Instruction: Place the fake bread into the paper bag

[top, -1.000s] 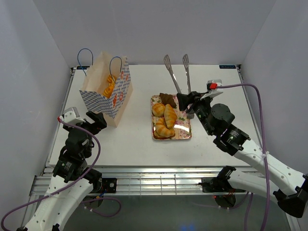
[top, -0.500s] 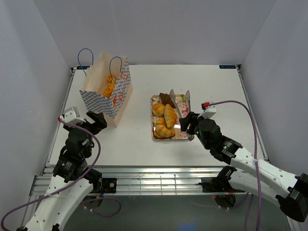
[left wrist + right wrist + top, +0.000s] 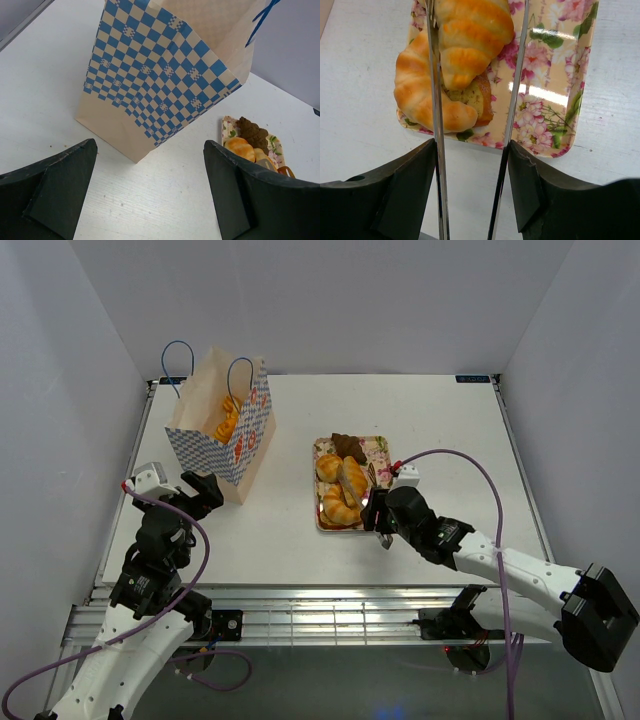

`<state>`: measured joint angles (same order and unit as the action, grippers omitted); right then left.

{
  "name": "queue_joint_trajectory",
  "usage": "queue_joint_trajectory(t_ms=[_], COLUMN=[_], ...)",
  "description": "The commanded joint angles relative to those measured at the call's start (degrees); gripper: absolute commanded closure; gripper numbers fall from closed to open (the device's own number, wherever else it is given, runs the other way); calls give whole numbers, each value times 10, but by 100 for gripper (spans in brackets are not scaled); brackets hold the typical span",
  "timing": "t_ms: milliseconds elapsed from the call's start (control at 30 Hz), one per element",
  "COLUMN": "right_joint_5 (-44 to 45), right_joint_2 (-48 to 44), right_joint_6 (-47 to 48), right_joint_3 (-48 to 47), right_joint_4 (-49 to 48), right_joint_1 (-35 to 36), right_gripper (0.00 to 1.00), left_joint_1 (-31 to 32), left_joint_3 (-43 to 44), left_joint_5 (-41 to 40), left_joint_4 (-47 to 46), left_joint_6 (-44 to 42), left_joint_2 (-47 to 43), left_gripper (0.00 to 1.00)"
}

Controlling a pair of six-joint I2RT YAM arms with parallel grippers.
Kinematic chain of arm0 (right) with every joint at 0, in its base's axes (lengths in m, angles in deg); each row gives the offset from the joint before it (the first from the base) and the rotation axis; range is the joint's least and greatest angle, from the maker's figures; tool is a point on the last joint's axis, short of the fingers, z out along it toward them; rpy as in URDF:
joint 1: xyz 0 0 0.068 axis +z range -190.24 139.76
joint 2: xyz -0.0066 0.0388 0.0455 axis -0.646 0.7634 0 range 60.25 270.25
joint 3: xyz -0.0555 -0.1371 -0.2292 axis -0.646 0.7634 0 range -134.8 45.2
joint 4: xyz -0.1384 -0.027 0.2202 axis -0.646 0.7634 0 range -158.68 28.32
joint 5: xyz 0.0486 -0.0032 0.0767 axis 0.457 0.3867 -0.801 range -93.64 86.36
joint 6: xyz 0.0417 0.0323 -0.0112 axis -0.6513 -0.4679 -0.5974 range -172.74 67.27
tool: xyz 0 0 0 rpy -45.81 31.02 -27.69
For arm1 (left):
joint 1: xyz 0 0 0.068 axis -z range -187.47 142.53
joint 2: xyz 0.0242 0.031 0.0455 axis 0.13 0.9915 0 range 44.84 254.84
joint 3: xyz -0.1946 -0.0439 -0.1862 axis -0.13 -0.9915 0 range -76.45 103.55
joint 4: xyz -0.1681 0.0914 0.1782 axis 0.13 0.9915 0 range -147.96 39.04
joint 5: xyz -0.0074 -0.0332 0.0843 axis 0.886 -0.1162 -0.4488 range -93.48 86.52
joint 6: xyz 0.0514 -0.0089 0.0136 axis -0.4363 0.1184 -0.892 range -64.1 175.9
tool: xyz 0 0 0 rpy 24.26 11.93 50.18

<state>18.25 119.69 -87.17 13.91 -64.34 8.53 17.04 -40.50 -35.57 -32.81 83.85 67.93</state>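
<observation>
Next, my right gripper needs to edge toward the croissant-like roll (image 3: pixel 352 479) (image 3: pixel 470 35) and close the tongs' arms on its sides, as it lies outward of my fingers between those arms.
The paper bag (image 3: pixel 225 430) stands upright at the back left with a golden bread (image 3: pixel 228 420) inside; its checkered side fills the left wrist view (image 3: pixel 165 80). Several fake breads (image 3: pixel 343 485) lie on the floral tray (image 3: pixel 385 447), the dark brown piece (image 3: pixel 252 132) at its far end. My right gripper (image 3: pixel 378 518) is part open, holding metal tongs (image 3: pixel 436 125), whose two arms straddle a croissant-like roll (image 3: pixel 470 35) above a second roll (image 3: pixel 420 95) and a flat slice (image 3: pixel 477 100). My left gripper (image 3: pixel 190 492) is open and empty, just in front of the bag.
The floral tray (image 3: pixel 555 100) lies mid-table, its near edge just ahead of my right fingers. White walls enclose the table on three sides. The bag's blue cord handles (image 3: pixel 178 355) stick up at the back left.
My right arm has pulled back toward the near edge and lowered. The tongs have come from beyond the tray to over the breads on it. The left arm has not moved.
</observation>
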Motion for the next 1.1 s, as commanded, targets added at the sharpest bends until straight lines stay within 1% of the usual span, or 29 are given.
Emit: queue_joint_trajectory(t_ms=[0, 367, 467, 567, 600, 667, 700, 733, 867, 1067], right_joint_5=[-11, -23, -28, -30, -29, -26, -20, -17, 3, 40], right_joint_2=[5, 6, -1, -17, -21, -34, -39, -43, -63, -93], right_joint_6=[-6, -4, -3, 1, 2, 9, 10, 13, 25, 57], right_joint_3=[-31, -43, -54, -59, -62, -65, -67, -69, -83, -145], right_joint_4=[-9, 3, 15, 18, 18, 20, 22, 23, 40, 66], right_joint_1=[-1, -1, -1, -1, 0, -1, -1, -1, -1, -1], right_gripper=[37, 37, 41, 48, 53, 57, 62, 64, 66, 66], left_joint_1=[2, 2, 2, 2, 2, 2, 2, 2, 2, 2], left_joint_3=[0, -1, -1, -1, -1, -1, -1, -1, -1, -1], left_joint_5=[7, 14, 14, 14, 15, 15, 15, 15, 17, 18], left_joint_4=[-11, -12, -12, -12, -12, -12, -12, -12, -12, -12], left_joint_6=[-6, -8, -8, -8, -8, -9, -9, -9, -10, -10], left_joint_2=[2, 6, 5, 5, 5, 5, 5, 5, 5, 5], left_gripper=[2, 2, 2, 2, 2, 2, 2, 2, 2, 2])
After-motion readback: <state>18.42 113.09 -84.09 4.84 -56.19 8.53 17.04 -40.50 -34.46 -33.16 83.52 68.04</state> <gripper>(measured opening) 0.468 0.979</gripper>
